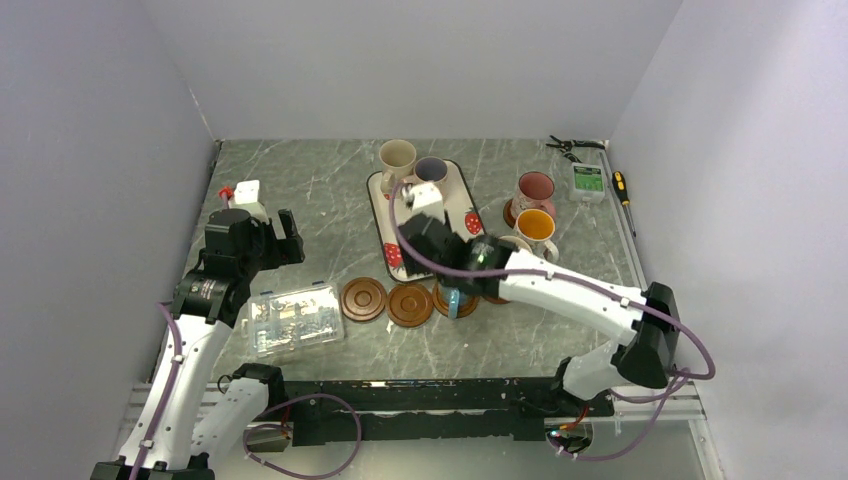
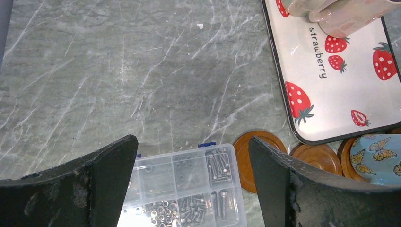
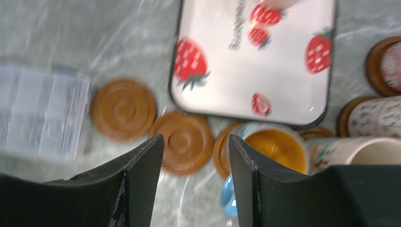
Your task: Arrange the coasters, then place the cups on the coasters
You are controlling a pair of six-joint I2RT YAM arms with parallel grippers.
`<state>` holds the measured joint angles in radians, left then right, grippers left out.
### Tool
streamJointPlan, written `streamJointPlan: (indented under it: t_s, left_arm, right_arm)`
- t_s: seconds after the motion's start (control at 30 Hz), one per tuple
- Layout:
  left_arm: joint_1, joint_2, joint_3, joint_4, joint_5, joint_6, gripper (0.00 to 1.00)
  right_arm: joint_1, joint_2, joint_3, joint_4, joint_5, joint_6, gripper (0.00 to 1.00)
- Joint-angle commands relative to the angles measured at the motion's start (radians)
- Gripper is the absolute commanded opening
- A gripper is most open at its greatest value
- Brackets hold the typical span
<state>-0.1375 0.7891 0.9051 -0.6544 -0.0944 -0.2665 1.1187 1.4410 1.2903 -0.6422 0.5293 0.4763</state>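
The purple-inside cup stands outward and is still off the bare coasters, so the right gripper next needs to reach outward and down to this cup, onto its rim opposite the cream cup.
Two bare coasters lie in a row at the table's front. Right of them a blue cup with an orange-yellow inside stands on a third coaster. My right gripper hovers open just left of that cup, holding nothing; this view is blurred. A cream cup stands close on the right. The pink cup and an orange-inside cup sit on coasters. A cream cup and a purple-inside cup stand on the tray. My left gripper is open above the plastic box.
The white strawberry-print tray lies behind the coaster row. A clear plastic box of screws and nuts sits at the front left. Pliers, a small green device and a screwdriver lie at the back right.
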Motion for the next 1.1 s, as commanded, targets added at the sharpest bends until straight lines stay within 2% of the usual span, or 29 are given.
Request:
streamJointPlan:
  t_s: [0.0,0.2,0.37,0.53,0.77,0.93,1.07]
  left_arm:
    - [-0.002,-0.011,0.018,0.021,-0.007,-0.001,0.94]
    - [-0.003,-0.013,0.018,0.021,0.005,-0.002,0.94]
    - [-0.002,-0.008,0.018,0.024,0.024,-0.003,0.94]
    - [-0.002,-0.01,0.02,0.02,0.015,-0.002,0.94]
    - [-0.002,-0.011,0.021,0.021,0.017,-0.002,0.94]
    - [-0.003,-0.013,0.021,0.022,0.018,-0.001,0.94]
    - [-0.003,-0.011,0.021,0.021,0.017,0.0,0.94]
  right_arm:
    - [-0.155,0.053,0.108,0.087,0.056,-0.036,0.57]
    - [-0.348,0.178,0.192,0.192,0.022,-0.108,0.58]
    - [-0.463,0.357,0.322,0.24,-0.01,-0.166,0.58]
    - [-0.541,0.555,0.51,0.227,-0.057,-0.188,0.58]
    - [-0.585,0.734,0.694,0.197,-0.055,-0.194,0.57]
    - [-0.602,0.802,0.736,0.155,-0.086,-0.189,0.52]
    - [-0.614,0.792,0.698,0.159,-0.138,-0.173,0.37]
